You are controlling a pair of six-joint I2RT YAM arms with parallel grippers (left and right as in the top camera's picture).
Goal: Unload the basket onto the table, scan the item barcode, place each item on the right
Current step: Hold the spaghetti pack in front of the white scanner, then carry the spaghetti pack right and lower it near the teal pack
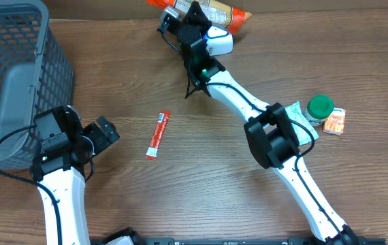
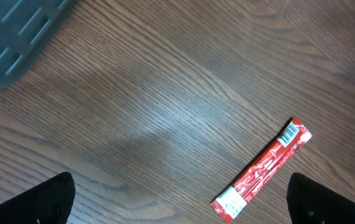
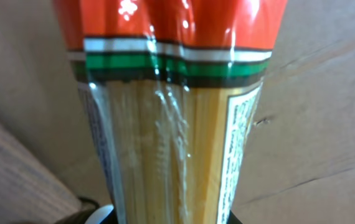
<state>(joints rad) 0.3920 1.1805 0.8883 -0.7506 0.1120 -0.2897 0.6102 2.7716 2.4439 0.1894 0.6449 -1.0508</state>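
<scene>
I should next bring my right gripper back, turn the spaghetti pack (image 1: 224,13), and lower and release it on the clear tabletop (image 1: 269,179) spot beside the teal pack.
A long pack of spaghetti (image 3: 171,124) with an orange-red top and a green and white band fills the right wrist view. My right gripper (image 3: 168,219) is shut on its lower end, and only dark finger edges show at the bottom. In the overhead view this gripper (image 1: 187,17) is at the table's far edge, and the spaghetti pack (image 1: 224,13) lies across it beside a white rounded object (image 1: 219,43). A red stick packet (image 1: 158,135) lies flat mid-table. My left gripper (image 1: 93,129) stands open, to the left of it. The red stick packet (image 2: 265,168) shows a barcode at its upper end, between the spread fingers of my left gripper (image 2: 187,205).
A grey mesh basket (image 1: 17,75) stands at the far left, its corner (image 2: 9,37) showing in the left wrist view. At the right lie a green-lidded jar (image 1: 320,107), a small orange packet (image 1: 334,122) and a white wrapper (image 1: 304,121). Brown cardboard (image 3: 327,93) is behind the spaghetti.
</scene>
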